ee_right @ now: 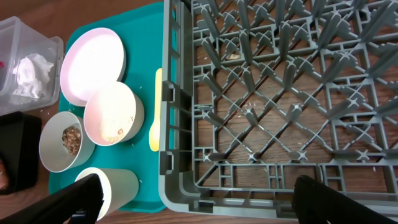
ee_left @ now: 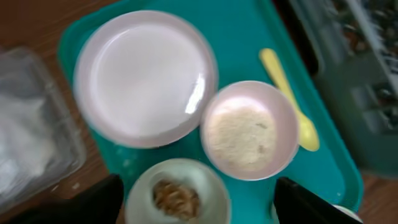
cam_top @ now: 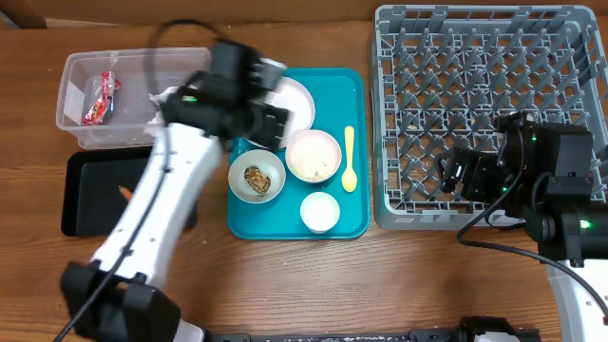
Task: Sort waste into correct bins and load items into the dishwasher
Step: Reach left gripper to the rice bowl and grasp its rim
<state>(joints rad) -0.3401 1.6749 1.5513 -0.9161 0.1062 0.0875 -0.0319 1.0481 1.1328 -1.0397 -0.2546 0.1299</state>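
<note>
I will bring my left gripper toward the rack (ee_right: 280, 93) and down onto the bowl's empty rim next to the yellow spoon, because rice (ee_left: 249, 130) covers the bowl's bottom.
A clear tub (cam_top: 81, 128) at the back left holds a red wrapper (cam_top: 100, 100) and a white napkin (ee_right: 34, 71). An orange stick (cam_top: 124, 192) lies in the black tray (cam_top: 90, 214). On the teal tray sit a pink plate (ee_left: 146, 78), a bowl of rice (ee_left: 249, 130), a bowl with a brown lump (ee_left: 177, 196), a white cup (cam_top: 320, 211) and a yellow spoon (ee_left: 289, 93). My left gripper (ee_left: 196, 208) hovers open over the plate and brown-lump bowl, holding nothing. My right gripper (ee_right: 202, 205) is open and empty above the front left corner of the grey dish rack (ee_right: 280, 93).
The teal tray (cam_top: 356, 142) lies between the bins and the rack, its right edge close to the rack's left wall. The left arm (cam_top: 161, 199) stretches over the black tray. Bare wooden table (cam_top: 380, 285) runs along the front.
</note>
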